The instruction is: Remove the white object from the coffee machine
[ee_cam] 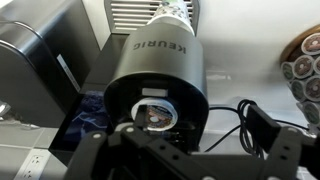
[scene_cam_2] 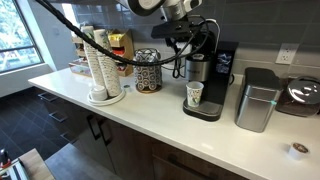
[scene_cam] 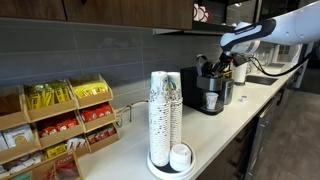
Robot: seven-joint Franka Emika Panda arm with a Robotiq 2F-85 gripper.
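Observation:
The pod sits uncovered in the open head below, so next I will move my gripper down and toward the silvery bin, fingers astride the pod's white rim (ee_cam: 155, 114).
The black coffee machine (scene_cam: 210, 88) (scene_cam_2: 208, 70) stands on the white counter with a printed paper cup (scene_cam_2: 194, 94) on its drip tray. In the wrist view I look down on its round Keurig head (ee_cam: 160, 60), which is open. The white object (ee_cam: 155, 113), a small white-rimmed pod with a printed lid, sits in the holder. My gripper (ee_cam: 195, 150) hovers just above the machine's top (scene_cam: 234, 66) (scene_cam_2: 186, 45). Its dark fingers are spread on either side, open and empty, above the pod and not touching it.
Tall stacks of white cups (scene_cam: 165, 112) (scene_cam_2: 98, 58) stand on a tray. A pod carousel (scene_cam_2: 148, 70) is beside the machine, a silvery bin (scene_cam_2: 258, 98) on its other side. A small white round piece (scene_cam_2: 297, 150) lies on the counter. Black cables (ee_cam: 245, 110) trail behind. A snack rack (scene_cam: 60, 120) stands further along the counter.

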